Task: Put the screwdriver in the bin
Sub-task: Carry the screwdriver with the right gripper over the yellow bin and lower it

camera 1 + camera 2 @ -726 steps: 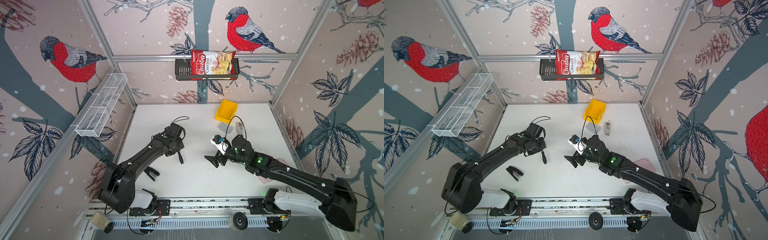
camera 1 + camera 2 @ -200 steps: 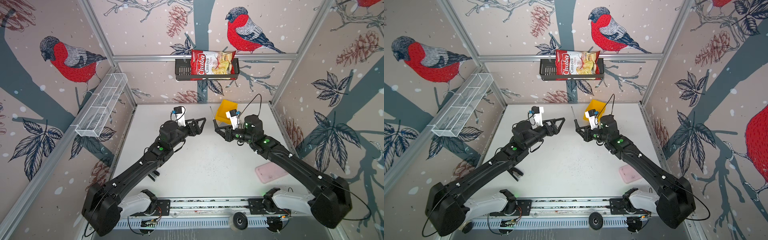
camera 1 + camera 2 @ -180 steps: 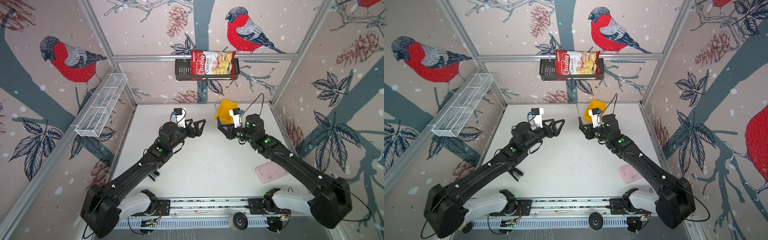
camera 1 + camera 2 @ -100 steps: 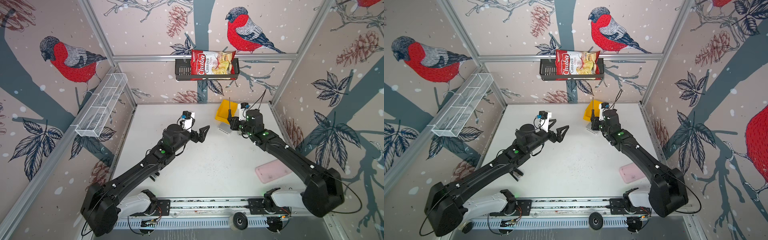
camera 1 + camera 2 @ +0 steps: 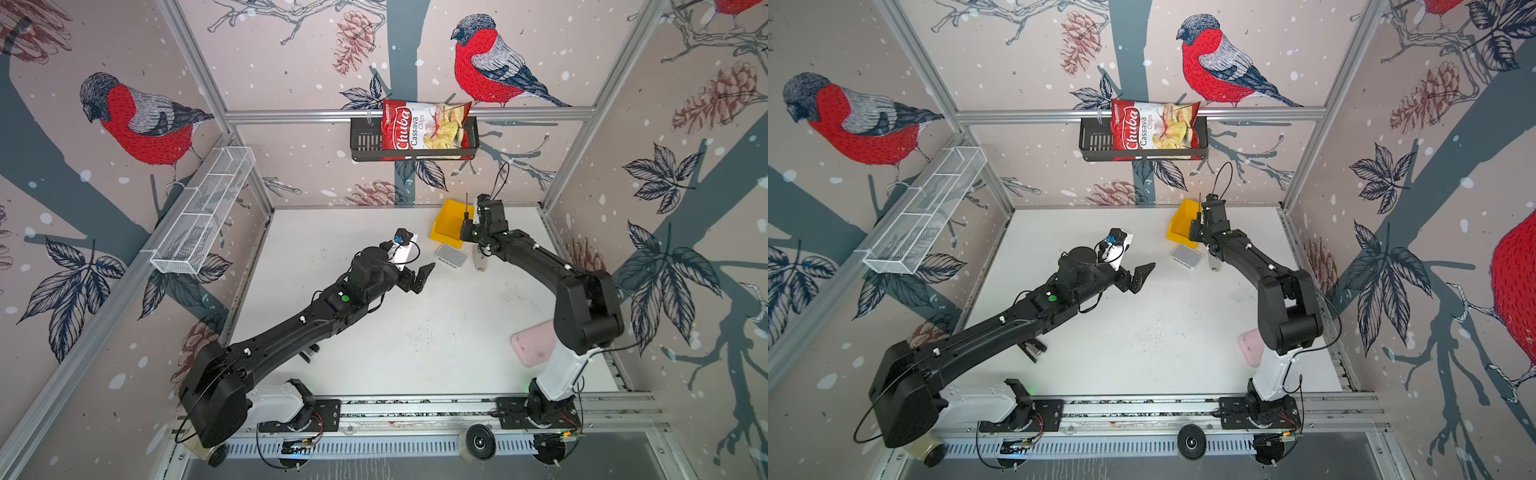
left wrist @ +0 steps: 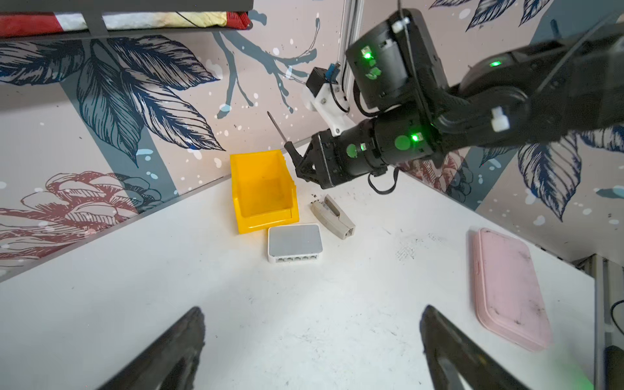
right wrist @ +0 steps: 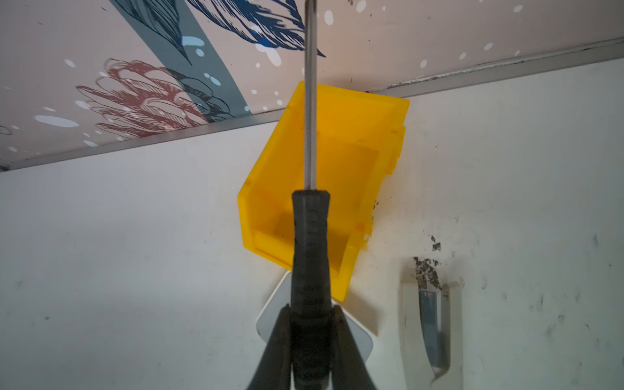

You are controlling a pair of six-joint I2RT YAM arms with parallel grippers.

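Observation:
Next, my right gripper moves outward over the yellow bin's bottom with the screwdriver (image 5: 466,210), lowers and releases the screwdriver's handle.
The screwdriver (image 7: 310,250), with its black ribbed handle and thin shaft, is clamped by the handle in my right gripper (image 7: 311,309), which is shut on it. It hangs in the air over the yellow bin (image 7: 358,98), shaft pointing up toward the back wall. In both top views the screwdriver (image 5: 466,210) (image 5: 1200,208) shows at the right rim of the bin (image 5: 444,236) (image 5: 1178,233). The left wrist view shows the right gripper (image 6: 297,162) just above the bin (image 6: 237,192). My left gripper (image 5: 419,277) (image 6: 312,310) stands open and holds nothing, mid-table, left of the bin.
A white network switch (image 5: 451,255) lies right at the bin's front lip, and a beige and silver tool (image 5: 480,262) lies beside it. Near the right arm's base is a pink case (image 5: 534,345). A black stapler (image 5: 1032,349) lies under the left arm. Wall baskets (image 5: 203,216) (image 5: 365,141) hang above.
My right gripper has closed on the screwdriver and carried it over the bin, turning its shaft toward the back wall. The open left gripper has moved toward the front and drifted right.

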